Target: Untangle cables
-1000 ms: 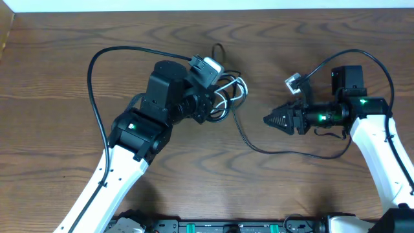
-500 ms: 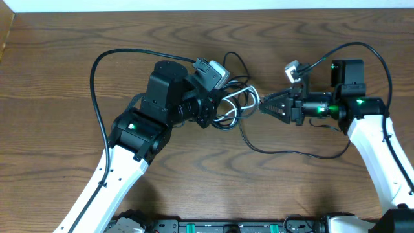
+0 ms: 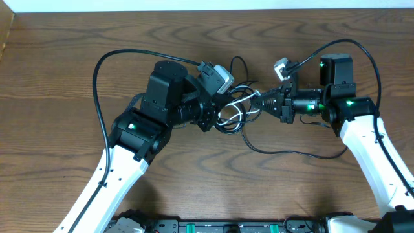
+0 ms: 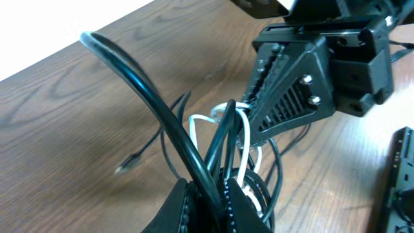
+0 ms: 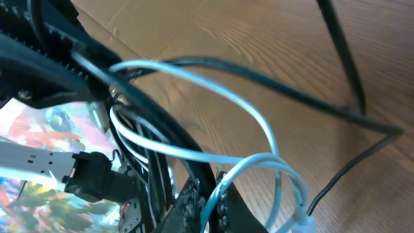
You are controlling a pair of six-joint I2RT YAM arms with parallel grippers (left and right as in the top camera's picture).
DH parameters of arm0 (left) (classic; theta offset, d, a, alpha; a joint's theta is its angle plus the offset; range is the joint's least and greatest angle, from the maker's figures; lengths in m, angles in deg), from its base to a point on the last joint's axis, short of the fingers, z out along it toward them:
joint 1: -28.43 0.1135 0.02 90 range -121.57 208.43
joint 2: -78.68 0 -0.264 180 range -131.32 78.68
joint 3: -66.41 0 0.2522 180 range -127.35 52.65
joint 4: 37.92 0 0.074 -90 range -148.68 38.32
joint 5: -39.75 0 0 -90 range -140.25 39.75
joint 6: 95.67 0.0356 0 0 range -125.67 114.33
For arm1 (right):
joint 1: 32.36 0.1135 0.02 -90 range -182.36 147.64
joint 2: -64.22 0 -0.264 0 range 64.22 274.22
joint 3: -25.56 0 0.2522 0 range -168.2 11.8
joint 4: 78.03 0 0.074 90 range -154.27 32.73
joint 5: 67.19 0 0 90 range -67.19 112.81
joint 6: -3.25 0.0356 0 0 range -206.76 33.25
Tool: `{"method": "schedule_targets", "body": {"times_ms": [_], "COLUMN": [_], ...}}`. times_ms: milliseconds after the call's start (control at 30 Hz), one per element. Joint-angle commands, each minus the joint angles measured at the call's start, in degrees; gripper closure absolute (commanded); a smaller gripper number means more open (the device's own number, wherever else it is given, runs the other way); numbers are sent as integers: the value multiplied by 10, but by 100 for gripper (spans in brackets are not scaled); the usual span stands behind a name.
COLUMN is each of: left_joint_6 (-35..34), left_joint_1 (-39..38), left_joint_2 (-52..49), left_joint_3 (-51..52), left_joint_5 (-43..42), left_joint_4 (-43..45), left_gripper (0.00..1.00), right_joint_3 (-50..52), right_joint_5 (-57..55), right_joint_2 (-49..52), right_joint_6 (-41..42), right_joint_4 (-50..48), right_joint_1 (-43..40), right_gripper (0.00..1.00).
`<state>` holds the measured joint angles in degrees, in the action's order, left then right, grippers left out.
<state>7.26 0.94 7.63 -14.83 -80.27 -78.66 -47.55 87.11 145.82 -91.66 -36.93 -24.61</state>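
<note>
I should next pull the white loop to the right in the overhead view with my right gripper, because the white cable is still tangled with the black cable bundle.
The cables are tangled in one bundle at the table's middle. The white cable loops through the black cable, whose thin tail trails right across the wood. My left gripper is shut on the bundle. In the left wrist view its fingers pinch black cable strands, with the white cable just beside them. My right gripper meets the bundle from the right and is shut on a white loop. The right wrist view shows the white cable running down between its fingers.
Thick black arm cables arc over the wooden table at the left and right. A thin black plug end lies loose on the wood. The table's far edge meets a white strip.
My right gripper has moved left from open table to the bundle and closed on a white loop. The left gripper has shifted the bundle slightly right, still shut.
</note>
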Motion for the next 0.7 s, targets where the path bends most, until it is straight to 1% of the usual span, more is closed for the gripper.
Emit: {"method": "schedule_targets", "body": {"times_ms": [0, 67, 133, 300, 367, 567, 667], "left_joint_6": [9, 9, 5, -46, -64, -90, -92], "left_joint_1": [1, 2, 1, 2, 2, 2, 2], "left_joint_2": [0, 0, 0, 0, 0, 0, 0], "left_joint_3": [-10, -10, -10, -10, -10, -10, -10], "left_joint_5": [75, 104, 150, 308, 348, 422, 433], "left_joint_4": [-3, -7, -12, -26, -30, -38, -39], "left_gripper": [92, 93, 92, 92, 93, 93, 93], "right_joint_3": [1, 1, 1, 1, 1, 1, 1], "right_joint_5": [-10, -10, -16, -30, -32, -44, -44], "right_joint_2": [-9, -9, -9, -9, -9, -9, -9], "right_joint_6": [6, 6, 6, 6, 6, 6, 6], "right_joint_4": [3, 3, 4, 14, 15, 21, 21], "right_joint_1": [2, 2, 2, 1, 1, 1, 1], "right_gripper": [96, 97, 97, 99, 99, 99, 99]}}
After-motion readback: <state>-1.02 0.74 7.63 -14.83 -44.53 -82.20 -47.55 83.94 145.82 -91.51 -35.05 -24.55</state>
